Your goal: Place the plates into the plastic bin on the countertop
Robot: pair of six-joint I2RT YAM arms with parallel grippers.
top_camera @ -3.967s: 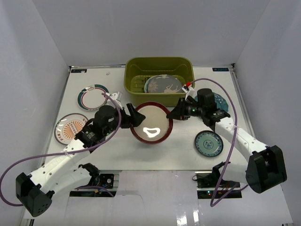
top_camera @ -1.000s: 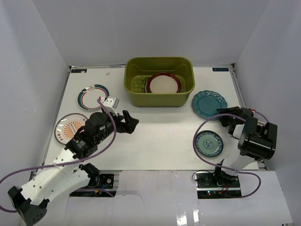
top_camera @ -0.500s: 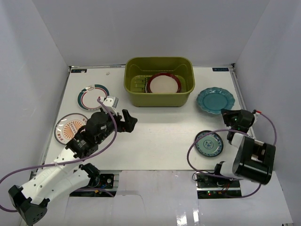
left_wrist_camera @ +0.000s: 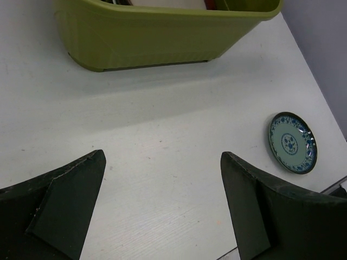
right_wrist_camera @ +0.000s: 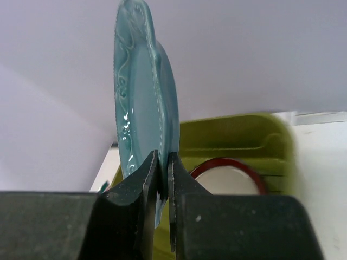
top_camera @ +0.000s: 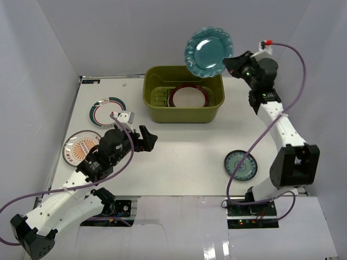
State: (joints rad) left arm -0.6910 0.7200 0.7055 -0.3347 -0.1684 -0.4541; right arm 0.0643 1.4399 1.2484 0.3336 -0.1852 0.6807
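The right gripper moves down inside toward the white plate (top_camera: 188, 97) with a dark red rim next and releases the teal plate's rim there, because the teal scalloped plate (top_camera: 209, 52) hangs high above the bin.
My right gripper (top_camera: 231, 61) is shut on the rim of the teal scalloped plate (top_camera: 209, 52) and holds it high in the air above the far right of the olive-green plastic bin (top_camera: 183, 111). In the right wrist view the plate (right_wrist_camera: 142, 103) stands on edge between the fingers, with the bin (right_wrist_camera: 238, 138) below. A white plate with a dark red rim lies in the bin. My left gripper (top_camera: 149, 140) is open and empty above the white countertop (top_camera: 184, 151). A small teal plate (top_camera: 241, 165), a white striped-rim plate (top_camera: 107, 112) and an orange-patterned plate (top_camera: 79, 148) lie on the countertop.
White walls enclose the countertop on three sides. In the left wrist view the bin's near wall (left_wrist_camera: 152, 38) is ahead and the small teal plate (left_wrist_camera: 291, 142) lies to the right. Purple cables trail from both arms.
My right gripper has lifted the teal scalloped plate from the countertop's right side up and back over the bin. The left arm has barely moved.
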